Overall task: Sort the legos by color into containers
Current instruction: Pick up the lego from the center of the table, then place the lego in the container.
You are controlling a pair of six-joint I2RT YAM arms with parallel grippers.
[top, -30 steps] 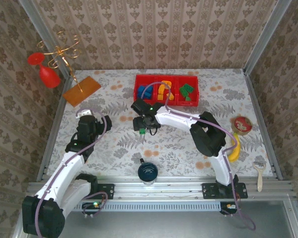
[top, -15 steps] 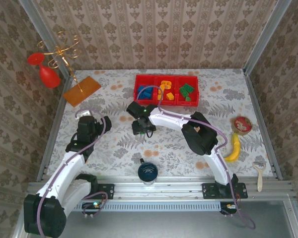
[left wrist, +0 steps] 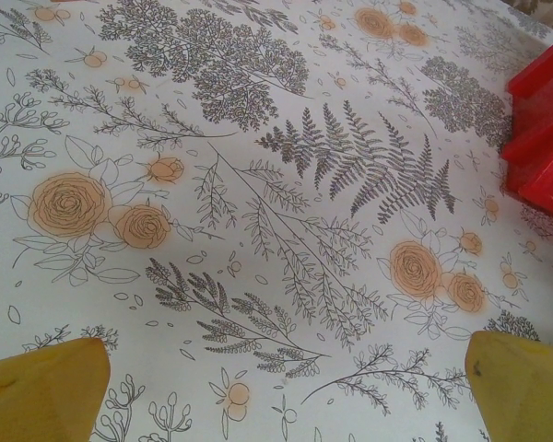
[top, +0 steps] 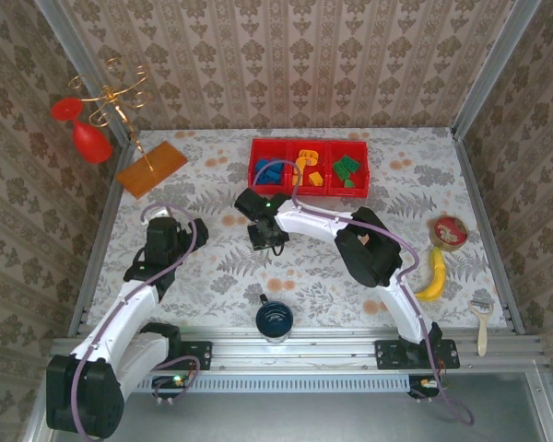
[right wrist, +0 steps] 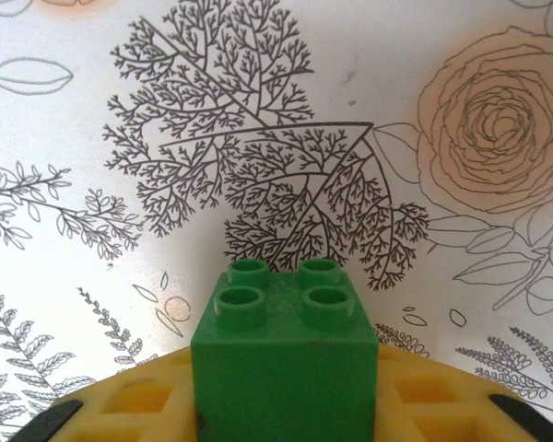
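The right gripper needs to lift the green lego it holds next and carry it outward, to let go of it among its color.
A green lego (right wrist: 284,359) with four studs sits upright between my right gripper's yellow fingers (right wrist: 120,405), which are shut on its sides just above the flowered tablecloth. In the top view my right gripper (top: 265,236) is a little in front of the red tray's (top: 311,191) left end. The tray's three compartments hold blue legos (top: 269,172), orange legos (top: 304,163) and green legos (top: 347,169). My left gripper (top: 163,230) hangs over bare cloth at the left, open, its yellow fingertips (left wrist: 41,387) wide apart with nothing between them. A corner of the tray (left wrist: 542,138) shows at the right edge.
A dark blue cup (top: 274,319) stands near the front edge. A banana (top: 434,273), a tape roll (top: 450,231) and a brush (top: 481,322) lie at the right. An orange board (top: 152,168) with a gold stand and a red glass (top: 90,143) is at the back left.
My right gripper has moved slightly left and closed its fingers onto the green lego. The left arm has stayed where it was.
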